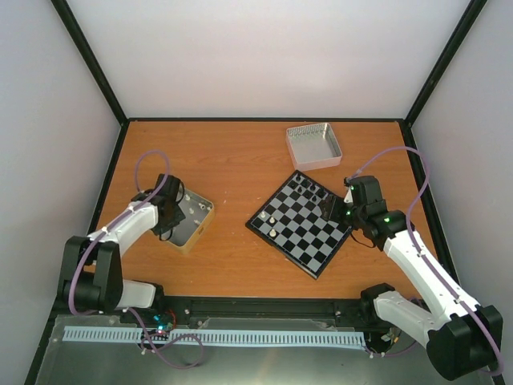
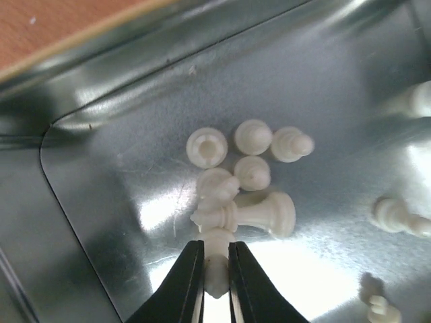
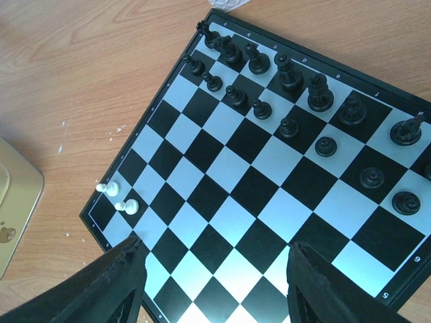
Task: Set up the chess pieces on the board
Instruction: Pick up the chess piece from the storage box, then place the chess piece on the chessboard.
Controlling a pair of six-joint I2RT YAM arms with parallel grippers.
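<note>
The light edge square toward the board's near corner [image 1: 299, 254] is empty, so my left gripper should go up, cross to the board, go down and release its cream-white chess piece there.
In the left wrist view my left gripper [image 2: 215, 250] is shut on a small cream-white chess piece [image 2: 217, 272] lying in a silver tray [image 2: 101, 202]. Several more cream chess pieces [image 2: 252, 171] are clustered just beyond the fingertips, and one larger piece [image 2: 259, 214] lies on its side. The board [image 1: 317, 241] sits right of centre. Two white pawns [image 3: 108, 189] [image 3: 126, 206] stand near its left corner and black chessmen [image 3: 289, 74] fill the far rows. My right gripper [image 3: 215, 249] hovers open over the board's near squares, with nothing between its fingers.
The left arm reaches down into the tray [image 1: 195, 233] at the table's left. A second silver tray [image 1: 314, 146] stands behind the board. A few stray cream pieces [image 2: 397, 217] lie at the right of the left tray. A corner of that tray [image 3: 13, 215] shows left of the board.
</note>
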